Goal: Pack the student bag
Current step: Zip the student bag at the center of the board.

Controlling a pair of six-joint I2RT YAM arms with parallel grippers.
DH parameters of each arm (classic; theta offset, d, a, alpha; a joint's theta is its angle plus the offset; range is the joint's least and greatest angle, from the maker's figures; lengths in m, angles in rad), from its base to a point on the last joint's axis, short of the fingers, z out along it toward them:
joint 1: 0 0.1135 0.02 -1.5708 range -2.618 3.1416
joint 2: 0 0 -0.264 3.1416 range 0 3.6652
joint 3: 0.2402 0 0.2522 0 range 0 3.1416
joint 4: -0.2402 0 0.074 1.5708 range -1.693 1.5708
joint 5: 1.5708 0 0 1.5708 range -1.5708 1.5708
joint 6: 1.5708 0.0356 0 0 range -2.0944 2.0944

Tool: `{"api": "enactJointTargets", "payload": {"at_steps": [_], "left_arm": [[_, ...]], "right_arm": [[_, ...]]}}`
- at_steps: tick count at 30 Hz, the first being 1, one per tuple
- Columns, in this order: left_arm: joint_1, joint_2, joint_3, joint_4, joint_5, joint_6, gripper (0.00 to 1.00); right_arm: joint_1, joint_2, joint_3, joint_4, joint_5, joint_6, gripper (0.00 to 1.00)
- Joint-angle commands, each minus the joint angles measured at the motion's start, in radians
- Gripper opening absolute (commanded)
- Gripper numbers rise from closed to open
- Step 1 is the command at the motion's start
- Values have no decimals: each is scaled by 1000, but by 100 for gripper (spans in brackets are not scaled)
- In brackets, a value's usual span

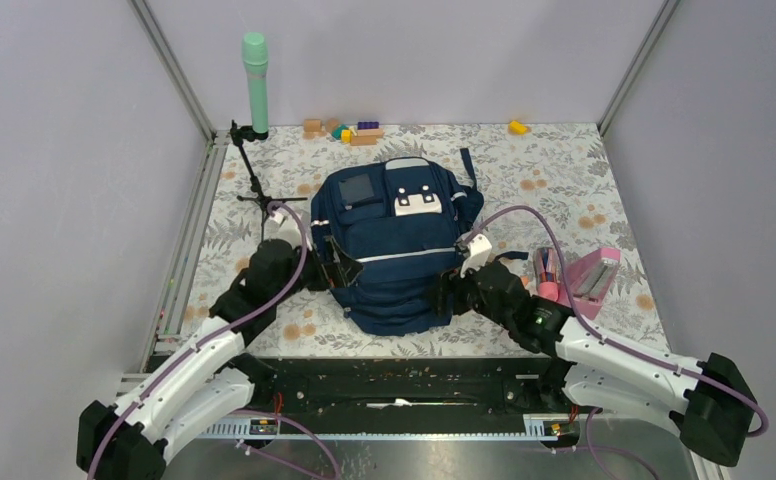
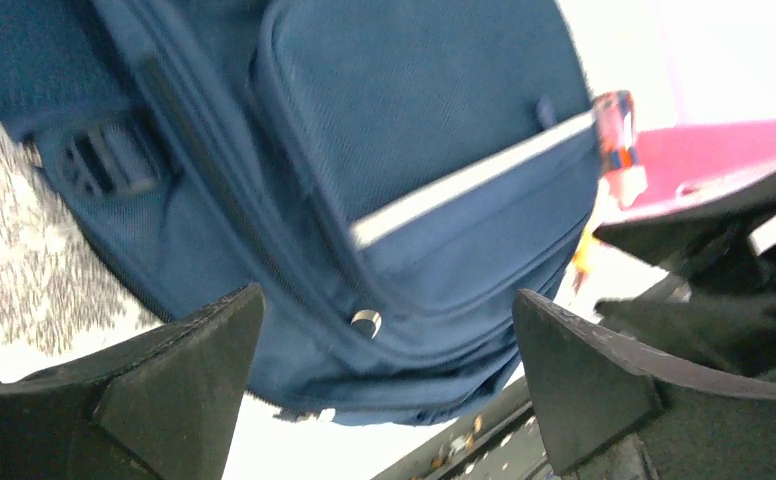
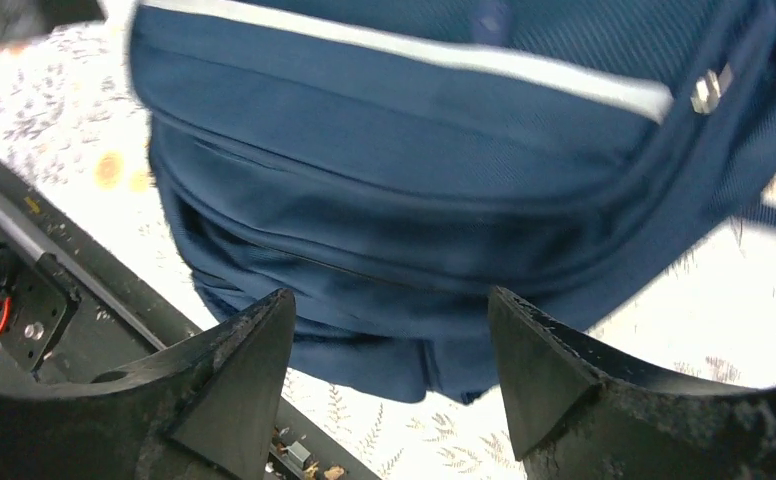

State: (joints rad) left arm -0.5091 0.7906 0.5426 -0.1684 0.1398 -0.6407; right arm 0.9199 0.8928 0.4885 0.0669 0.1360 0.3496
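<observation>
I need to move my left gripper back and down to the zip pull at the bag's near corner (image 2: 306, 413) next and close it there, because the zip pull sticks out past the blue cloth.
The student bag (image 1: 394, 240), navy blue with pale stripes and a white patch, lies flat in the middle of the flowered table. My left gripper (image 1: 336, 268) is at its left side with its jaws wide apart. In the left wrist view the student bag (image 2: 414, 150) and a silver zip pull (image 2: 366, 322) sit beyond the left gripper (image 2: 389, 340), with nothing between the fingers. My right gripper (image 1: 449, 292) is at the bag's lower right corner. The right wrist view shows the right gripper (image 3: 389, 345) open, just short of the student bag (image 3: 414, 150).
A pink case (image 1: 592, 274) with pens (image 1: 544, 268) lies right of the bag. A green cylinder (image 1: 255, 80) stands on a black tripod (image 1: 260, 195) at the back left. Toy blocks (image 1: 352, 131) and a yellow piece (image 1: 517, 127) lie along the back wall. A black rail (image 1: 394, 375) runs along the near edge.
</observation>
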Motion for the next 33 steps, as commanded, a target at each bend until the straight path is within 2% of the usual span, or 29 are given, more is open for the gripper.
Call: {"api": "enactJointTargets", "payload": {"at_steps": [1,10,14,18,23,26,28,30,33], "left_arm": [[-41,-75,-88,-65,-3,20,99],[-60,-209,-222,-98,-11,-75,99],[-60,-235,-253,-92,-1,-80,99],[-60,-253,-273,-73,12,-63,99],[-60,-250,-300,-41,34,-63,99],[-60,-259,-314,-17,59,-54,99],[-60,-274,-326,12,103,-39,99],[-60,-293,-333,29,136,-27,99],[-60,-309,-345,37,147,-22,99]], "right_arm": [[-29,-26,-43,-59,98,211,78],[-57,-79,-106,-54,250,453,78],[-56,-65,-151,30,264,509,77],[-58,0,-140,106,272,527,76],[-59,116,-117,221,272,523,69],[-65,191,-71,224,264,511,63],[-73,221,-54,239,258,501,52],[-89,232,-47,253,264,483,30],[-145,225,-35,250,254,435,5]]}}
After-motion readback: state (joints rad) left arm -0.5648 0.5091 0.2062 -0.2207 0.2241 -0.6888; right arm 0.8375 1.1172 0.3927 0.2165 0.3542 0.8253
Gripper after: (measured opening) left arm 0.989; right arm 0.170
